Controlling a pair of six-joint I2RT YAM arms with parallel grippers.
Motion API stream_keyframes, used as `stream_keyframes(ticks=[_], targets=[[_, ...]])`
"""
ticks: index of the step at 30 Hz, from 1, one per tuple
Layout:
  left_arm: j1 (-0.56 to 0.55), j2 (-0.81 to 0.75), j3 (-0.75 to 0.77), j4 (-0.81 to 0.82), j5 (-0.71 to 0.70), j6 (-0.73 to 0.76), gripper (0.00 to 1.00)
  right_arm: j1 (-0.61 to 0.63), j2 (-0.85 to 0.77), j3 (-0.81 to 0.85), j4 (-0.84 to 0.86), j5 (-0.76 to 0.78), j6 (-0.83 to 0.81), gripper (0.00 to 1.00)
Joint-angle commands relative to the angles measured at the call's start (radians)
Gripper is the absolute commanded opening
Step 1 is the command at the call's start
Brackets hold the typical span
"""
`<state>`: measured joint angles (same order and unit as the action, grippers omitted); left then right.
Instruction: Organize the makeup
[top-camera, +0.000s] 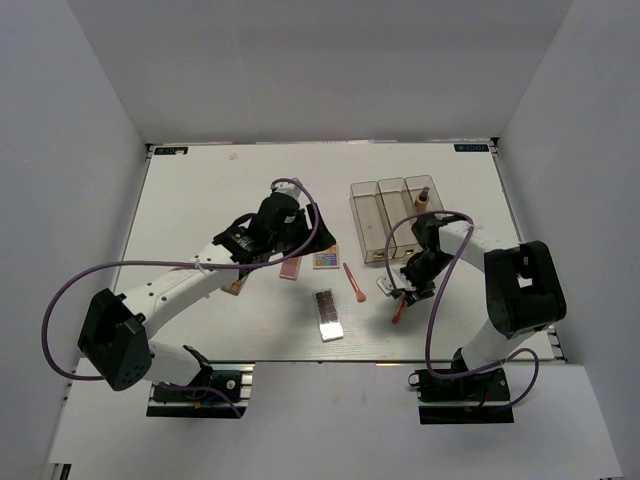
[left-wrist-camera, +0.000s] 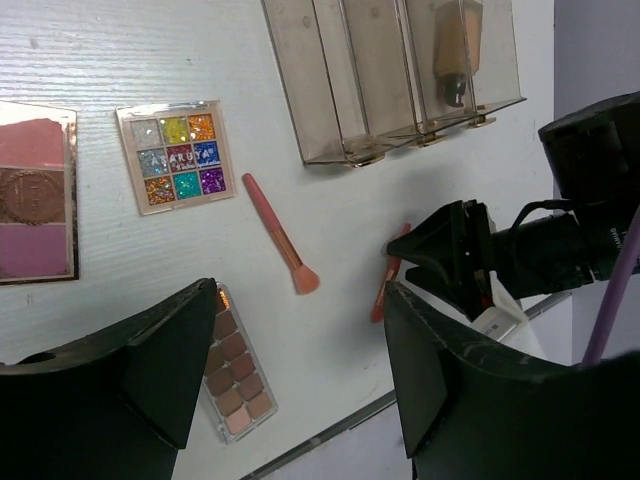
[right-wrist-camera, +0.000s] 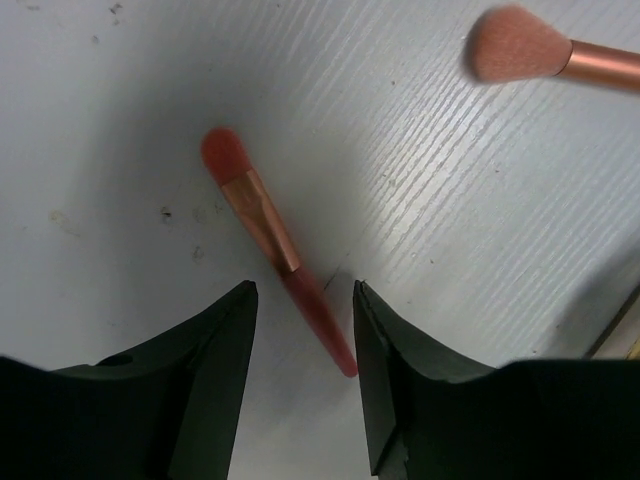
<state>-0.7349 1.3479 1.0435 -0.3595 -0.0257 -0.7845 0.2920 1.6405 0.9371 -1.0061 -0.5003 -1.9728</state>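
Observation:
My left gripper travels to the right in the top view and down over the second pink brush's handle next. Bare table leaves both fingers room beside the handle.
A red-pink brush (right-wrist-camera: 262, 225) lies on the table, and its handle end sits between the fingers of my open right gripper (right-wrist-camera: 305, 340). The same brush (top-camera: 399, 311) and gripper (top-camera: 407, 288) show in the top view. A second pink brush (top-camera: 353, 282) lies to the left. The multicoloured palette (left-wrist-camera: 180, 155), pink palette (left-wrist-camera: 35, 190) and brown palette (left-wrist-camera: 235, 365) lie flat on the table. A tan bottle (left-wrist-camera: 455, 50) lies in the clear box. My left gripper (left-wrist-camera: 300, 380) is open and empty above the palettes (top-camera: 290, 238).
The clear three-compartment box (top-camera: 367, 215) stands at the back right, just behind the right gripper. A small tan thing (top-camera: 235, 287) shows partly under the left arm. The table's front edge (left-wrist-camera: 330, 440) is near.

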Motion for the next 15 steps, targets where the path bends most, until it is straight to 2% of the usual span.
stream_keyframes(ticks=[1, 8, 12, 13, 15], targets=[[0.005, 0.007, 0.058, -0.03, 0.024, -0.027, 0.77, 0.019, 0.004, -0.038, 0.05, 0.042, -0.161, 0.48], [0.014, 0.019, 0.032, -0.024, 0.024, -0.071, 0.77, 0.044, -0.047, -0.155, 0.198, 0.049, -0.104, 0.36], [0.023, 0.043, 0.026, -0.029, 0.07, -0.101, 0.78, 0.036, -0.076, -0.164, 0.193, 0.014, -0.057, 0.12], [0.023, 0.057, 0.026, -0.029, 0.076, -0.108, 0.78, 0.038, -0.079, -0.155, 0.179, -0.019, -0.035, 0.09], [0.023, 0.072, 0.027, -0.03, 0.102, -0.117, 0.78, 0.029, -0.093, -0.103, 0.172, -0.064, 0.082, 0.01]])
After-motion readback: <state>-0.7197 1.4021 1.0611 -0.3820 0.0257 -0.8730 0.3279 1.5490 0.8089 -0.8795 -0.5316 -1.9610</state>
